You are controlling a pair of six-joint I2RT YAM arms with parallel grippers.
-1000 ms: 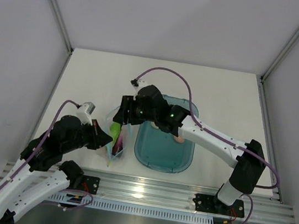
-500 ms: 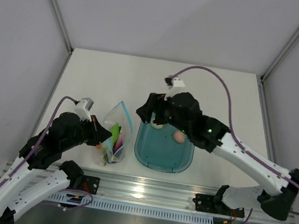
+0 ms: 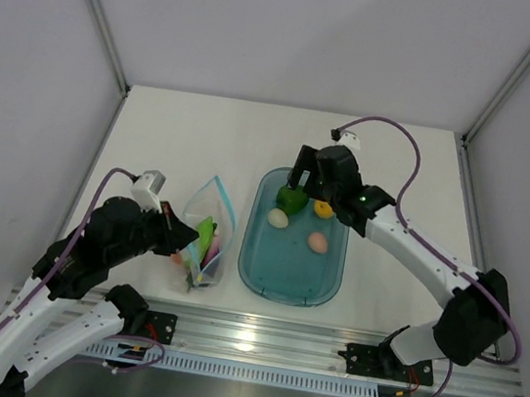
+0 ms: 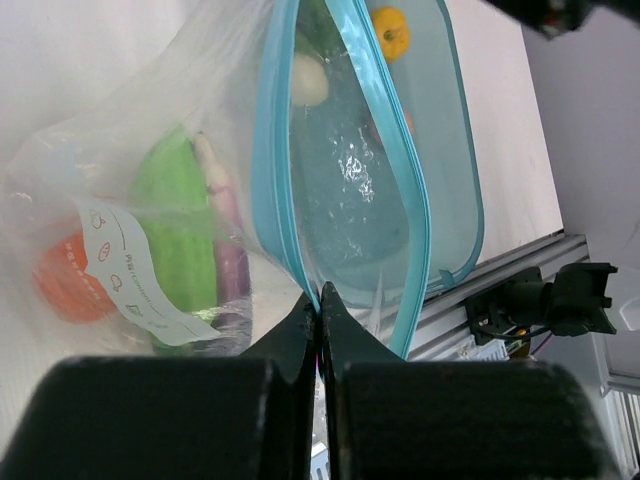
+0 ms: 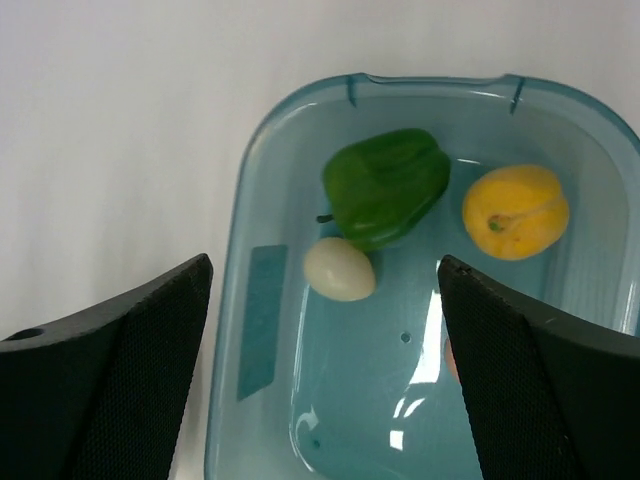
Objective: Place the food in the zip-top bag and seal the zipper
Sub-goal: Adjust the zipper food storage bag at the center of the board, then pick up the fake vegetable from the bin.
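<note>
The right gripper next lowers open fingers around the sides of the green bell pepper (image 3: 291, 200) below it, still outside the bag (image 3: 207, 235), and closes on it.
The clear zip-top bag (image 3: 207, 235) lies left of the teal tray (image 3: 282, 285), its mouth gaping. My left gripper (image 3: 178, 239) is shut on the bag's rim; in the left wrist view the jaws (image 4: 320, 297) pinch just one of the light blue zipper (image 4: 268, 150)'s two strips, the other hanging apart to the right. Green, orange and dark food pieces show inside the bag (image 4: 180, 200). My right gripper (image 3: 296, 191) hovers open over the tray's far end (image 5: 325, 262), holding nothing. Below it lie a green bell pepper (image 5: 385, 185), a yellow round piece (image 5: 515, 210) and a white oval piece (image 5: 340, 268). A peach piece (image 3: 317, 241) lies mid-tray.
An aluminium rail (image 3: 255, 340) runs along the near table edge, just past the tray and bag. White walls with metal posts (image 3: 99, 12) close in the left, right and back. A purple cable (image 3: 393, 128) loops above the right arm.
My right gripper left the bag's mouth, swung right and back over the tray's far end, and opened wide. The left gripper kept its hold on the bag.
</note>
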